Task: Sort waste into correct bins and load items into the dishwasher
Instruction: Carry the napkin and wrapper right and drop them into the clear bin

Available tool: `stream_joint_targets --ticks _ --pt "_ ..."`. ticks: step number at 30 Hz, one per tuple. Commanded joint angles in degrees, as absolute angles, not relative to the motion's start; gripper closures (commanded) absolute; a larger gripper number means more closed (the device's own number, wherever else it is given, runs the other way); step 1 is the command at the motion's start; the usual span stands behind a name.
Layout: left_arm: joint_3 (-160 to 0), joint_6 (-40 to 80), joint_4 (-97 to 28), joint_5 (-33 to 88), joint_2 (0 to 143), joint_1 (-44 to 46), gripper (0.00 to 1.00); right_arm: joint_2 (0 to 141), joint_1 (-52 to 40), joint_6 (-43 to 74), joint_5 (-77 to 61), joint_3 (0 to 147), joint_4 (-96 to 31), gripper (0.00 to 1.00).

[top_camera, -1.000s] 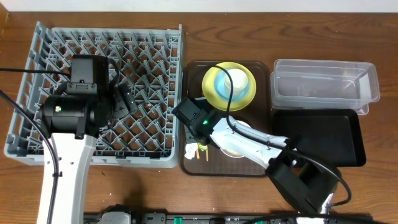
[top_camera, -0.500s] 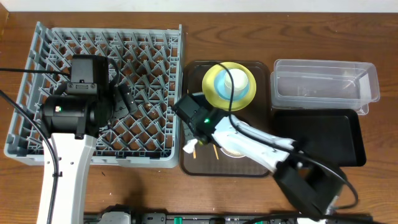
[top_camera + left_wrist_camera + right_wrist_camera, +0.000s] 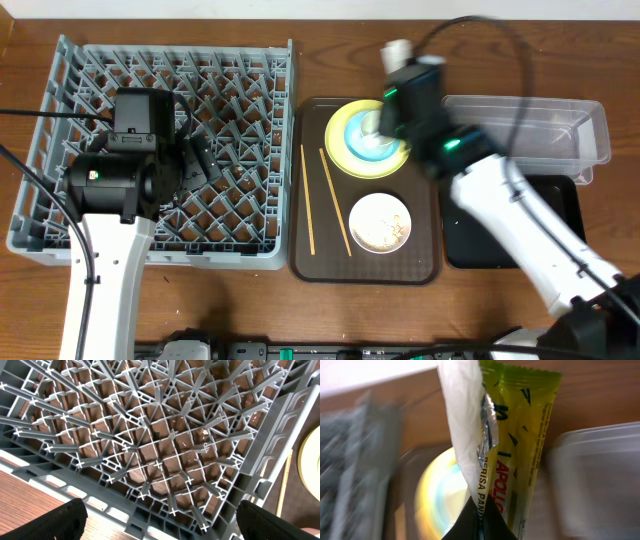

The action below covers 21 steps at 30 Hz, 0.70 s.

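I will first swing and turn my right gripper over the clear tub (image 3: 524,130), open beside the tray, to lower the napkin and green-yellow wrapper into it.
My right gripper (image 3: 399,68) is raised above the back of the brown tray, next to the clear tub (image 3: 524,130). In the right wrist view it (image 3: 481,510) is shut on the white paper napkin (image 3: 465,435) and the green-yellow wrapper (image 3: 520,435) together. The yellow-green plate (image 3: 345,145) carries the light blue bowl (image 3: 372,150); the white cup is hidden by the arm. The white bowl (image 3: 380,222) holds rice scraps. Two chopsticks (image 3: 308,200) lie on the tray. My left gripper (image 3: 160,525) is open over the grey dish rack (image 3: 165,455), which also shows in the overhead view (image 3: 100,70).
The dark brown serving tray (image 3: 420,260) sits between the rack and the bins. The black tray (image 3: 490,240) lies in front of the clear tub, partly under my right arm. My left arm stands over the rack's middle.
My right arm has swung up and to the back right from the tray's front left, carrying the napkin and wrapper. The chopsticks and white bowl now show. The left arm has not moved.
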<state>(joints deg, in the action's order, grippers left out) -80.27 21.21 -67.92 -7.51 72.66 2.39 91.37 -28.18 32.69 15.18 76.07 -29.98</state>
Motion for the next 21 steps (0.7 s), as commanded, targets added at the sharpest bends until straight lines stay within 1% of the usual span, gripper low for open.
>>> stream_joint_targets --ticks 1,5,9,16,21 --pt "-80.09 21.54 -68.14 -8.23 72.93 2.15 0.02 91.42 -15.22 40.29 12.78 76.38 -30.17 0.99" --pt "-80.09 21.54 -68.14 -8.23 72.93 2.15 0.02 92.29 -6.04 50.92 11.16 76.09 -30.30 0.99" --pt "-80.09 21.54 -68.14 -8.23 72.93 2.17 0.02 93.49 -0.99 56.66 10.87 75.90 -31.35 0.99" --pt "-80.09 21.54 -68.14 -8.23 72.93 2.15 0.02 96.14 1.08 57.45 12.69 75.90 -34.24 0.99" --pt "-80.09 21.54 -68.14 -8.23 72.93 2.17 0.02 97.41 1.54 67.07 15.00 75.22 -38.94 0.99"
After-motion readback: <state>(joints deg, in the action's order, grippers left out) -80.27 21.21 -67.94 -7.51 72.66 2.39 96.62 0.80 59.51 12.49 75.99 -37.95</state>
